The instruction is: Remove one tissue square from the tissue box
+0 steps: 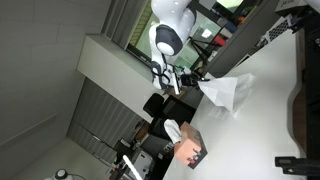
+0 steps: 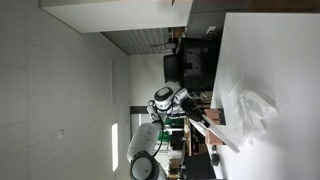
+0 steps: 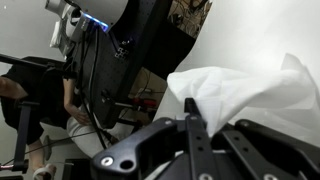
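The whole crumpled tissue is clear of the tissue box (image 1: 193, 153), so my gripper will next turn, tilt down toward the tabletop beneath the crumpled tissue (image 1: 234, 104), and let go of the tissue's corner.
A white tissue (image 1: 226, 92) hangs crumpled from my gripper (image 1: 190, 82) over the white table (image 1: 270, 110). In the wrist view the fingers (image 3: 190, 108) are closed together on the edge of the tissue (image 3: 250, 88), which spreads out beyond them. The tissue box (image 1: 193, 153) is brownish, with another white tissue (image 1: 172, 130) sticking out of its slot. It stands apart from the held tissue, towards the table's edge. In an exterior view the gripper (image 2: 207, 120) holds the tissue (image 2: 250, 110) above the table.
The pictures are rotated. The white table (image 2: 270, 60) stretches away from the gripper. Dark equipment and cables (image 3: 110, 70) crowd the space beside the table, and a dark object (image 1: 300, 163) sits at the table's edge.
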Robot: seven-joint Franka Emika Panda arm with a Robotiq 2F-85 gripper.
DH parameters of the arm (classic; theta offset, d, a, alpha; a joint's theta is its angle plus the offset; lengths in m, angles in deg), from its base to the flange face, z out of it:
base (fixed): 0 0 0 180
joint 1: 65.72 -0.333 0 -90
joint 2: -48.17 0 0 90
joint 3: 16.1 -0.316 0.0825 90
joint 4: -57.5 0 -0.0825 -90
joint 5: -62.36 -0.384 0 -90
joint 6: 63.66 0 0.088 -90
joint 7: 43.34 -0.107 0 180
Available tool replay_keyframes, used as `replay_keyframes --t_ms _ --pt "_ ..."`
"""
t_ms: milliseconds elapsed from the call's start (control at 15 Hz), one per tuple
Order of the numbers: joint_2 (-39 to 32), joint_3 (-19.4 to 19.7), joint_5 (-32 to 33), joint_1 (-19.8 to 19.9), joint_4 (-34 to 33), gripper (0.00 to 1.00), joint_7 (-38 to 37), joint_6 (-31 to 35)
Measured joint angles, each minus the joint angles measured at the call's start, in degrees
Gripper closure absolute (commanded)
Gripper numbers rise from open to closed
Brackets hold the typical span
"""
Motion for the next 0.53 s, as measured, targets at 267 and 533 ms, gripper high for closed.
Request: replay_keyframes --t_ms 267,533 --pt "-2.26 3.01 6.06 -0.74 -2.85 1.00 -0.07 4.07" --pt "-2.86 6.23 11.78 -2.95 -3.66 1.00 -0.42 11.23"
